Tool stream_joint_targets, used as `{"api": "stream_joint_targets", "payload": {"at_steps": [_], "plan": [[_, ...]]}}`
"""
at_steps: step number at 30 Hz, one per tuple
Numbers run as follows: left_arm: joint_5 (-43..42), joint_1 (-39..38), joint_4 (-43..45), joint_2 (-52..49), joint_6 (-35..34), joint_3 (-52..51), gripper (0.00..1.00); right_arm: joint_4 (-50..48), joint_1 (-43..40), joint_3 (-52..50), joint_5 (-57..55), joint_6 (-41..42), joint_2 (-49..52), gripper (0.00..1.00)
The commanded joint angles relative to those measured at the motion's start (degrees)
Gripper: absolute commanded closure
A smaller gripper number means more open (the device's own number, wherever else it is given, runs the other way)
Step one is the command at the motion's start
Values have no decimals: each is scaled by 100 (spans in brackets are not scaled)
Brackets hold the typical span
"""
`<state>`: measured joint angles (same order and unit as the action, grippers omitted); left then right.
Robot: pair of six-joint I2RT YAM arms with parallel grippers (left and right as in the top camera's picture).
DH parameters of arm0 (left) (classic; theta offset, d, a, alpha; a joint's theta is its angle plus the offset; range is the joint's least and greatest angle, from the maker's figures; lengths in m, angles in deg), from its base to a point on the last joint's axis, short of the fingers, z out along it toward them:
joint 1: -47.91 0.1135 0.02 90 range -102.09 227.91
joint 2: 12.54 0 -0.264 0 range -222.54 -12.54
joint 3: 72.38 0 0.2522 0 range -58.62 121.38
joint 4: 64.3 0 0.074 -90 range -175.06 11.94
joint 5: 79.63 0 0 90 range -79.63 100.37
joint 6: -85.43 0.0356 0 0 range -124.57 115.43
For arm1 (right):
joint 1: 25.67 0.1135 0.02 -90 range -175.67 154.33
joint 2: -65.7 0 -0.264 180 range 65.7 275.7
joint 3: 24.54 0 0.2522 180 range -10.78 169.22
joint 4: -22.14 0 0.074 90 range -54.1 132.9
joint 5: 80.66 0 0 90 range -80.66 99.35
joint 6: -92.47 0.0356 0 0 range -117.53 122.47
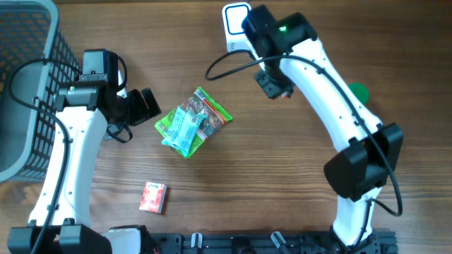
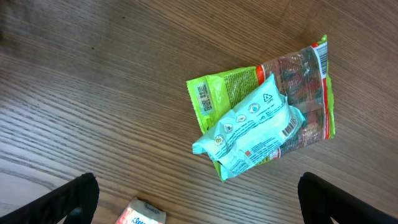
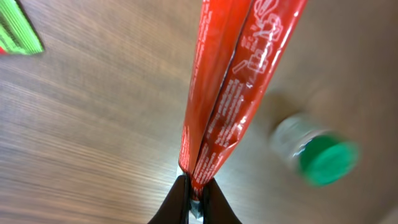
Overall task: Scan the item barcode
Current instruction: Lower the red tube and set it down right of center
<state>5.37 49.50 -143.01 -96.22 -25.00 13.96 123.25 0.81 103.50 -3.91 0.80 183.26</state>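
Observation:
My right gripper moves back and down, to the right in the overhead view, away from the white device next, since the wood there (image 1: 304,118) (image 3: 166,132) is bare.
My right gripper (image 3: 197,184) is shut on a glossy red packet (image 3: 231,93) with white print, which stands up out of the jaws on edge. Seen from overhead, that gripper (image 1: 275,86) hovers at the back of the table, just below a white device with a blue-edged face (image 1: 236,21); only a sliver of the red packet shows there. My left gripper (image 1: 145,104) is open and holds nothing, left of a green snack bag (image 1: 212,107) with a teal packet (image 1: 182,132) lying on it. A barcode shows on the teal packet (image 2: 249,132).
A grey mesh basket (image 1: 25,85) fills the far left. A small red and white packet (image 1: 153,197) lies near the front edge. A clear bottle with a green cap (image 3: 317,155) stands to the right of the right arm, its cap (image 1: 359,92) peeking out overhead.

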Motion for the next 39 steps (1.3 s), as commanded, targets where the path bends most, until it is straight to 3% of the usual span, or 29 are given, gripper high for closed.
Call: {"api": "stream_joint_targets", "payload": {"at_steps": [1, 14, 15, 16, 17, 25, 36, 38, 39], "plan": [[-48, 20, 0, -7, 70, -4, 0, -98, -315, -680, 605, 667, 138, 96], [-46, 20, 0, -7, 70, -4, 0, -1534, -1071, -3178, 520, 920, 138, 96], [-48, 20, 0, -7, 70, -4, 0, -1635, -1091, -3298, 520, 916, 138, 84], [-46, 20, 0, -7, 70, -4, 0, -1705, -1106, -3375, 518, 916, 138, 53], [-48, 20, 2, -7, 70, -4, 0, -1794, -1126, -3451, 518, 916, 138, 45], [-46, 20, 0, -7, 70, -4, 0, -2264, -1145, -3333, 522, 664, 136, 41], [-48, 20, 0, -7, 70, -4, 0, -1703, -1145, -2835, 616, 636, 136, 38], [-48, 17, 2, -7, 70, -4, 0, -1799, -1145, -2835, 905, 636, 136, 45], [-48, 20, 2, -7, 70, -4, 0, -1971, -1145, -2837, 1211, 636, 136, 57]]}}
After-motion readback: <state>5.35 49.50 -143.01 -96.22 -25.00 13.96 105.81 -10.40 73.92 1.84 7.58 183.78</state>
